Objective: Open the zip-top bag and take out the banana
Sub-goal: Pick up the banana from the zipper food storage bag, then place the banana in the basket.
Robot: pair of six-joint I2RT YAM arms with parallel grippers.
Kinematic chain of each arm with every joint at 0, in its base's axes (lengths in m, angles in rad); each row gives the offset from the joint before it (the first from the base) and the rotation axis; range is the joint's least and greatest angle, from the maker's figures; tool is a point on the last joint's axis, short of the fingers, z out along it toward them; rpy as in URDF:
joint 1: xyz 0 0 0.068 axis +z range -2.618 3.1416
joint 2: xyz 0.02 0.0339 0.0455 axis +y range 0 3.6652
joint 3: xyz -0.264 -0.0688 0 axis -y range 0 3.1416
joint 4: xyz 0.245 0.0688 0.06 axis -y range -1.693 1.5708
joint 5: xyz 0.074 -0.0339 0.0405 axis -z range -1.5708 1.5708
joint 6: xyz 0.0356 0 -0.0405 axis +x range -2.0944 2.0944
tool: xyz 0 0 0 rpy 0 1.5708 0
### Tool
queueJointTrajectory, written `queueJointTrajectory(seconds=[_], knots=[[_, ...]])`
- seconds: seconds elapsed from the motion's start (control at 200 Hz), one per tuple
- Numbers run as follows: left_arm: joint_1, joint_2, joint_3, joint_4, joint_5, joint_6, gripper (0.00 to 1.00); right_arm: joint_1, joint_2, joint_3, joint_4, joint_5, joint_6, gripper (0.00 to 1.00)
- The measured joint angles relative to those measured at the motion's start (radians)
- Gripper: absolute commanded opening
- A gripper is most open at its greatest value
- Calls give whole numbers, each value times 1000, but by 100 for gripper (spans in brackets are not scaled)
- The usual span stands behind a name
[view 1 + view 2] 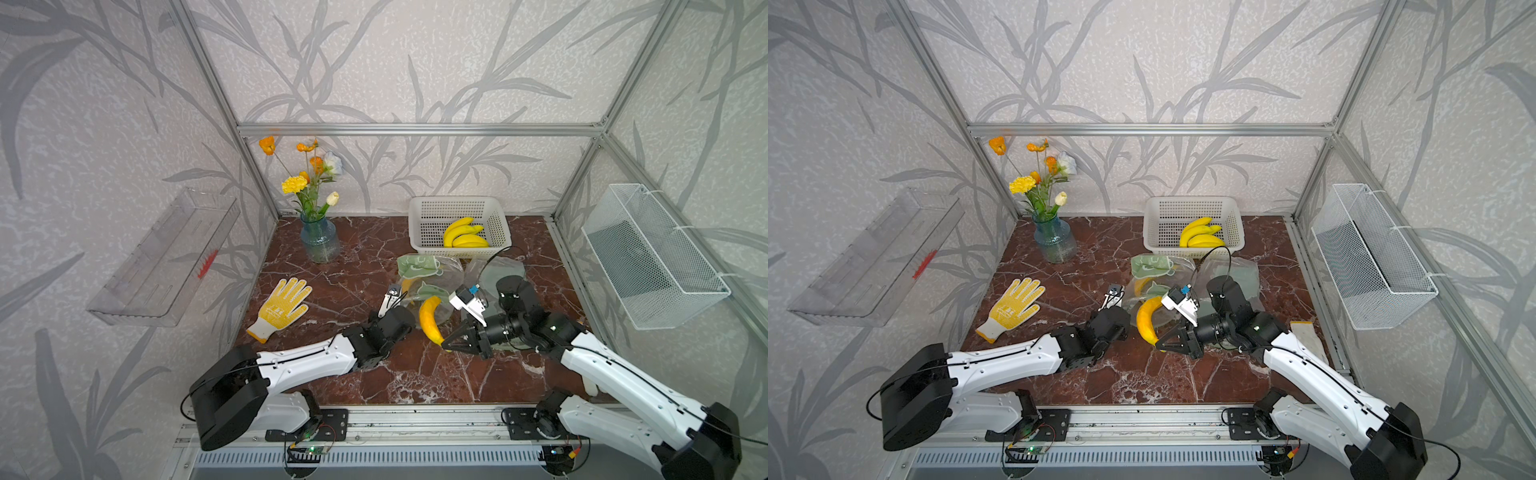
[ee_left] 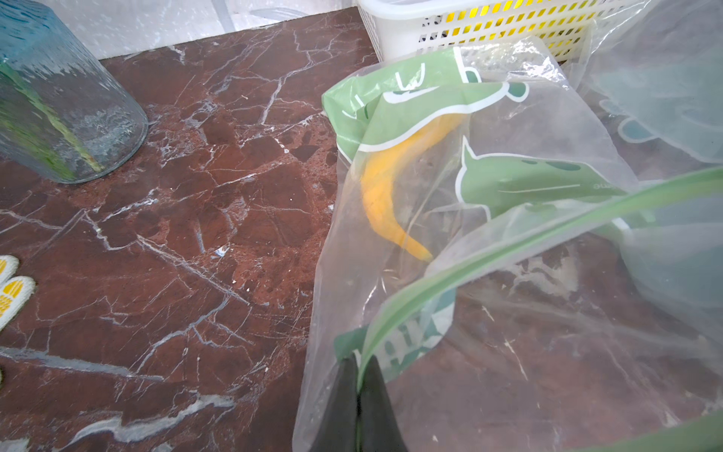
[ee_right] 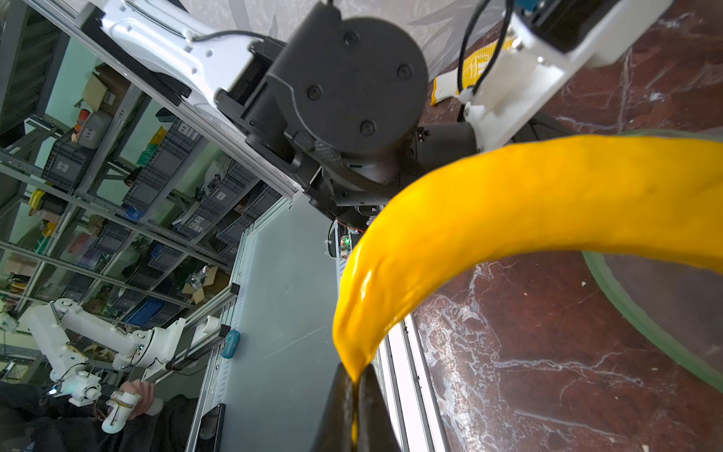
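Next, my right gripper carries the banana outward and down to release it on the bare floor beside the bananas, since the white basket stands outward of it.
My right gripper point(image 1: 444, 344) point(image 3: 355, 381) is shut on the tip of a yellow banana point(image 1: 430, 322) point(image 1: 1146, 318) point(image 3: 508, 219). The banana is lifted off the table, and its far end is well above the clear zip-top bag point(image 1: 428, 278) point(image 2: 508, 156) with green print. My left gripper point(image 2: 360, 375) is shut on the bag's green zip rim point(image 2: 489, 254) and holds the mouth apart. Another yellow banana point(image 2: 383, 188) shows through the bag's film. In both top views the left fingertips are hidden behind the wrist.
A white basket point(image 1: 457, 205) with bananas stands at the back, a second clear bag point(image 1: 494, 270) in front of it. A blue glass vase point(image 1: 320, 239) of flowers stands back left, a yellow-dotted glove point(image 1: 282, 305) at the left. A wire basket point(image 1: 652, 257) hangs on the right wall.
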Motion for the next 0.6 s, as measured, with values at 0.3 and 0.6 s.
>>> queueJointTrajectory(seconds=[0.3,0.6], knots=[[0,-8,-28,16,19,-2,2,-121,-69,51,-48,47,-22,6],[0,-8,-30,51,90,-8,1,-310,340,353,71,210,-82,4]])
